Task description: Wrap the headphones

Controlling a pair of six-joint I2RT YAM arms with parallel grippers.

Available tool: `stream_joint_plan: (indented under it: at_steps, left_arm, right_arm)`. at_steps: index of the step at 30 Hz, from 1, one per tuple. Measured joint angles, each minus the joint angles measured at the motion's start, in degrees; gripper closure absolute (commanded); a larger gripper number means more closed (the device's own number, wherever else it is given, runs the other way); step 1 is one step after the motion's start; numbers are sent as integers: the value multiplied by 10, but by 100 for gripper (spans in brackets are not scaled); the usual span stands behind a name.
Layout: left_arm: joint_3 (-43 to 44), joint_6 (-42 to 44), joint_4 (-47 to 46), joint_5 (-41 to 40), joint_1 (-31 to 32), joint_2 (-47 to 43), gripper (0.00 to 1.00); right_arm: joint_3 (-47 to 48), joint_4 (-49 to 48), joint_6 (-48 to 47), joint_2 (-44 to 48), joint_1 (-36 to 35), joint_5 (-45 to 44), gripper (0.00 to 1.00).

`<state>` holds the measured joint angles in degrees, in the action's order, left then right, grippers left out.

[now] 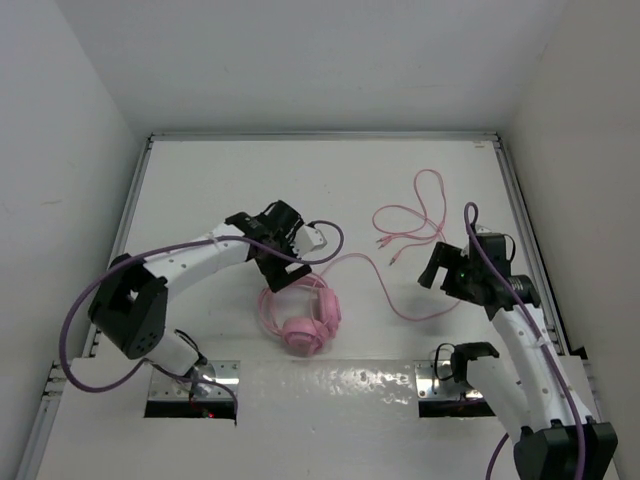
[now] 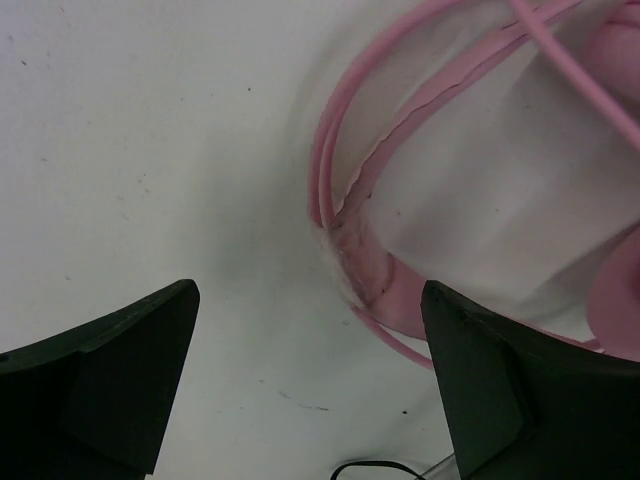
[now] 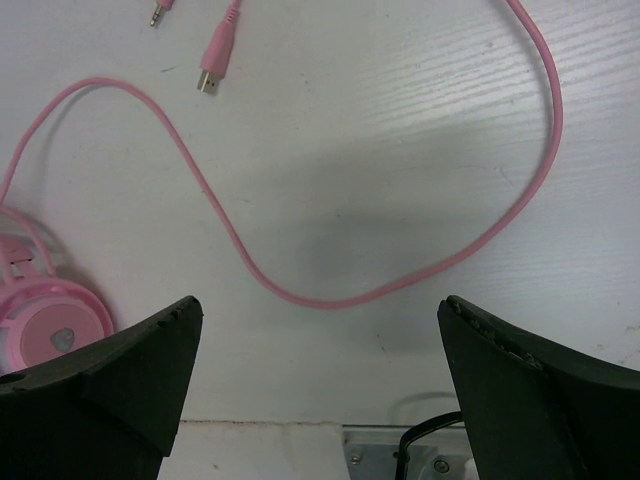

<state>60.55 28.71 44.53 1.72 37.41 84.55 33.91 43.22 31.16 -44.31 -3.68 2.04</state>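
Note:
The headband's padded bend (image 1: 267, 297) (image 2: 362, 262) is below my left gripper, in line with the gap between its open fingers. My left gripper needs to go down around that bend next and close.
The pink headphones (image 1: 300, 322) lie near the table's front middle, earcups together and the thin headband (image 2: 345, 150) looping up. My left gripper (image 1: 283, 270) hovers open just above them; in the left wrist view its gripper (image 2: 308, 292) has the headband's padded end in the gap between its open fingers (image 2: 500, 380), nearer the right one. The thin pink cable (image 1: 400, 308) runs right, then loops at the back (image 1: 420, 208). My right gripper (image 1: 443, 275) is open over a cable bend (image 3: 330, 300), holding nothing. An earcup (image 3: 50, 325) and a USB plug (image 3: 213, 68) show in the right wrist view.
Thick purple robot cables (image 1: 72, 325) arc beside both arms. Metal mounting plates (image 1: 445, 385) sit at the near edge. Raised rails (image 1: 522, 215) and white walls bound the table on the left, right and back.

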Motion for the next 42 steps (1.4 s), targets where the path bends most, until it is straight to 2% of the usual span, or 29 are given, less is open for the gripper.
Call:
stream_joint_plan:
  at_steps: [3, 9, 10, 12, 15, 18, 19, 21, 22, 24, 30, 32, 34, 37, 42]
  left_arm:
    - [-18, -7, -20, -19, -4, 34, 9]
    - [-17, -10, -41, 0, -4, 129, 25]
    - [-17, -9, -40, 10, -4, 142, 35]
    - [-22, -8, -42, 19, -4, 155, 49]
    - [-23, -6, -43, 10, -5, 155, 100]
    - [-15, -20, -44, 16, -13, 156, 100]
    - [-8, -20, -39, 20, -15, 156, 100]
    - [20, -19, -10, 29, -26, 156, 100]
    - [41, -19, 5, 33, -33, 155, 100]
    - [95, -15, 30, 34, -53, 153, 100]
    - [262, 3, 57, 45, -96, 65, 100]
    - [309, 3, 67, 68, -105, 26, 100]
    - [352, -7, 83, 106, -117, 6, 100]
    - [417, -39, 114, 172, -157, 14, 100]
    - [513, -126, 140, 273, -266, 92, 100]
  right_arm:
    - [0, -7, -1, 12, 0, 1, 1]
    - [-3, -7, -2, 25, 0, 5, 1]
    - [-4, -7, -3, 27, 0, 5, 1]
    - [-5, -7, -6, 30, 0, 2, 1]
    - [-11, -9, -14, 40, 0, 1, 3]
    - [-16, -12, -26, 46, 0, 17, 9]
    - [-16, -16, -31, 45, 0, 25, 18]
    - [-16, -28, -48, 41, 0, 47, 29]
    - [-15, -31, -54, 36, 0, 56, 40]
    - [-2, -33, -73, 19, 0, 76, 45]
    - [104, -70, -121, -71, -3, 138, 27]
    - [136, -104, -133, -92, -8, 155, 21]
    - [153, -151, -146, -113, -15, 170, 19]
    - [157, -218, -161, -146, -27, 192, 18]
    - [154, -282, -183, -206, -77, 207, 14]
